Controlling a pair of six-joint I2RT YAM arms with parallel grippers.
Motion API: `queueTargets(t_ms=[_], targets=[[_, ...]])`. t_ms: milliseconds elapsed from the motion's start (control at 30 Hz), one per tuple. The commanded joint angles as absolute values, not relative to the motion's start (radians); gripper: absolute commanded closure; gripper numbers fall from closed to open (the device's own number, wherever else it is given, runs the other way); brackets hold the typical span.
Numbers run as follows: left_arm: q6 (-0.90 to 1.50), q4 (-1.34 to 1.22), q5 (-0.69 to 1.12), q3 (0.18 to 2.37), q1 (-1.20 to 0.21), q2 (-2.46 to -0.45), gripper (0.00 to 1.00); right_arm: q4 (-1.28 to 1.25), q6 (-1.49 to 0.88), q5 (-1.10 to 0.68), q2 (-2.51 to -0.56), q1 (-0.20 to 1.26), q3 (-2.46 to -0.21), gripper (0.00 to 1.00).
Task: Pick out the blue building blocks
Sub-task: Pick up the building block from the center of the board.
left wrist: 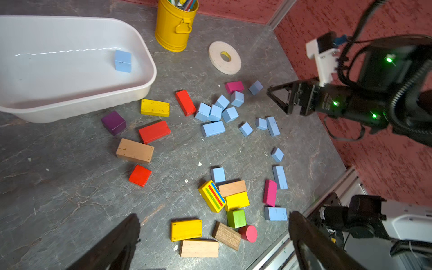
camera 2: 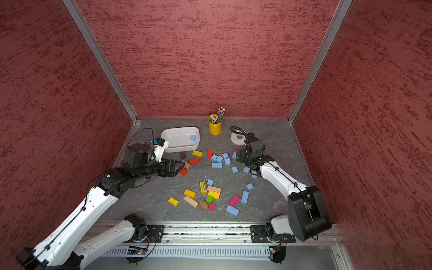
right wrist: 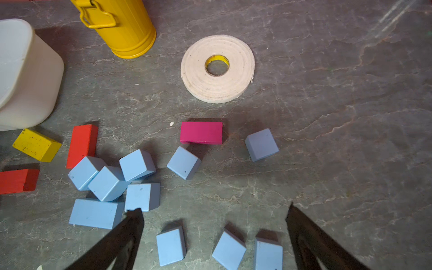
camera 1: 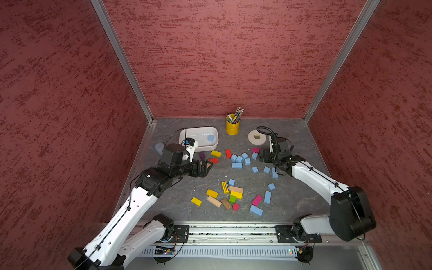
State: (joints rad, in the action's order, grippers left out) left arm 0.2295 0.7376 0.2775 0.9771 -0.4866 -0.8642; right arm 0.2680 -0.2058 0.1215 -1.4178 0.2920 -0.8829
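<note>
The robot's right gripper should move outward and down and set its fingers on both sides of the lone blue block (right wrist: 262, 145) beside the pink one, since bare table surrounds that block.
Several light blue building blocks lie on the grey table, most in a cluster (camera 1: 239, 159) (left wrist: 216, 109) at mid table. One blue block (camera 1: 210, 138) (left wrist: 123, 61) sits inside the white tub (camera 1: 205, 147). My right gripper (camera 1: 263, 157) (right wrist: 214, 208) hovers open above the right end of the cluster. Three blue blocks (right wrist: 171, 246) lie on the table between its spread fingers, and it touches none of them. My left gripper (camera 1: 207, 167) (left wrist: 214, 217) hangs open and empty to the left of the cluster, over a tan block (left wrist: 135, 150).
A yellow pen tin (camera 1: 232, 127) and a tape roll (camera 1: 257, 138) stand at the back. Red, yellow, purple, pink, green and wooden blocks (camera 1: 233, 195) are mixed among the blue ones. More blue blocks (camera 1: 267, 197) lie front right. A metal rail (camera 1: 233, 230) runs along the front.
</note>
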Motion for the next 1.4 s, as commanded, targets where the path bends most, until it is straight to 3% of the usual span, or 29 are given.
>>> queueTargets(t_ms=[0, 367, 533, 833, 1367], targets=[[0.122, 0.693, 0.339, 0.950, -0.495, -0.826, 0.00, 0.314, -0.155, 0.070, -1.448, 0.251, -0.931, 0.07], [0.084, 0.676, 0.279, 0.914, -0.498, -0.747, 0.00, 0.350, -0.074, 0.043, -1.616, 0.149, -1.028, 0.16], [0.080, 0.678, 0.249, 0.910, -0.499, -0.735, 0.00, 0.337, -0.062, 0.042, -1.676, 0.119, -1.068, 0.25], [0.076, 0.679, 0.237, 0.905, -0.497, -0.730, 0.00, 0.329, -0.041, 0.000, -1.774, 0.099, -1.130, 0.41], [0.080, 0.679, 0.214, 0.902, -0.492, -0.724, 0.00, 0.328, -0.032, -0.030, -1.853, 0.096, -1.180, 0.56]])
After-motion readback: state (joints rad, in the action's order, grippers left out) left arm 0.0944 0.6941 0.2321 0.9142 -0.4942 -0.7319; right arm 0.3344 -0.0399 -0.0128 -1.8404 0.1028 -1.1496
